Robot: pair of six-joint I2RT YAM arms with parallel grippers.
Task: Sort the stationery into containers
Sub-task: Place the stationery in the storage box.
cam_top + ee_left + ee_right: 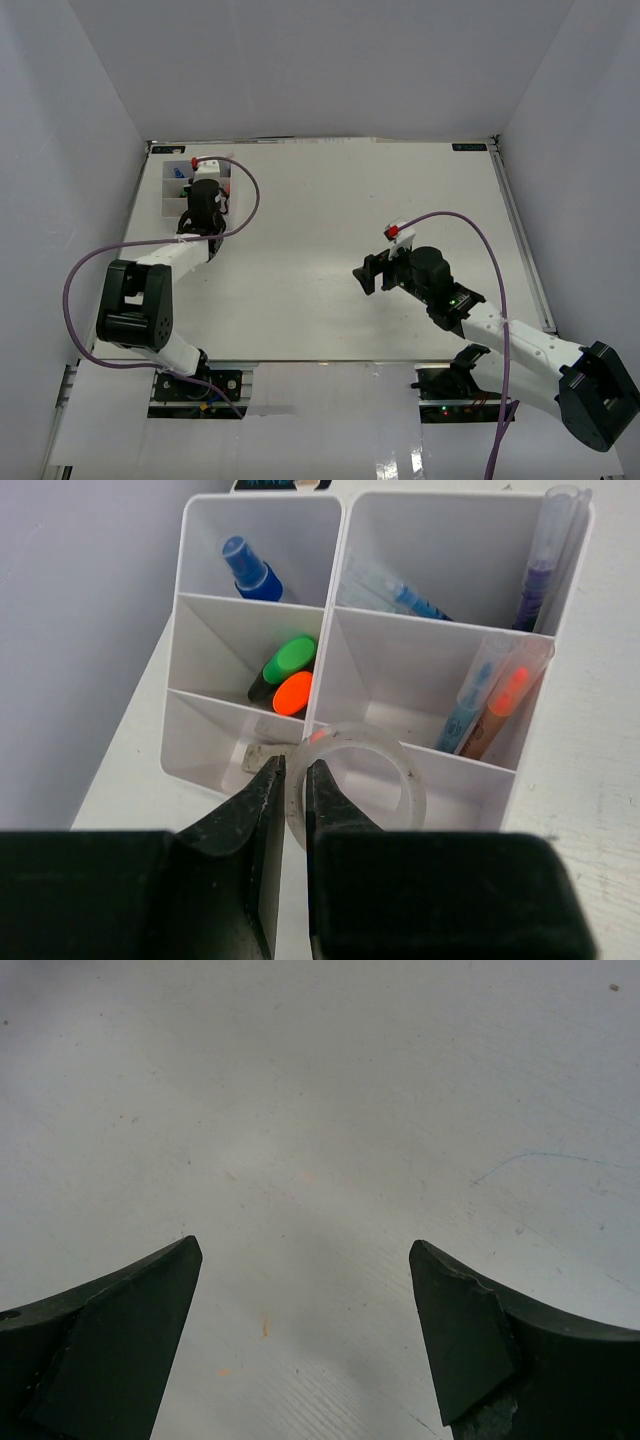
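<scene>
The tray's section beside the eraser's [450,795] lies toward the right in the wrist view, so my left gripper will next turn and shift that way, then release the tape ring [385,755].
The white six-compartment organiser tray [325,615] stands at the table's far left [166,190]. It holds a blue-capped glue bottle [250,570], green [290,658] and orange [293,693] highlighter caps, pens [400,592], a purple pen [540,565], a blue and an orange marker [500,705], and a white eraser [262,758] in the near left compartment. My left gripper [295,780] is shut on the rim of the translucent tape ring [385,755], held over the tray's near right compartment. My right gripper [305,1260] is open and empty above bare table [372,272].
The white enclosure walls [80,150] rise close behind and left of the tray. The table's far edge [320,141] runs just beyond the tray. The left arm's purple cable [245,190] loops beside the tray.
</scene>
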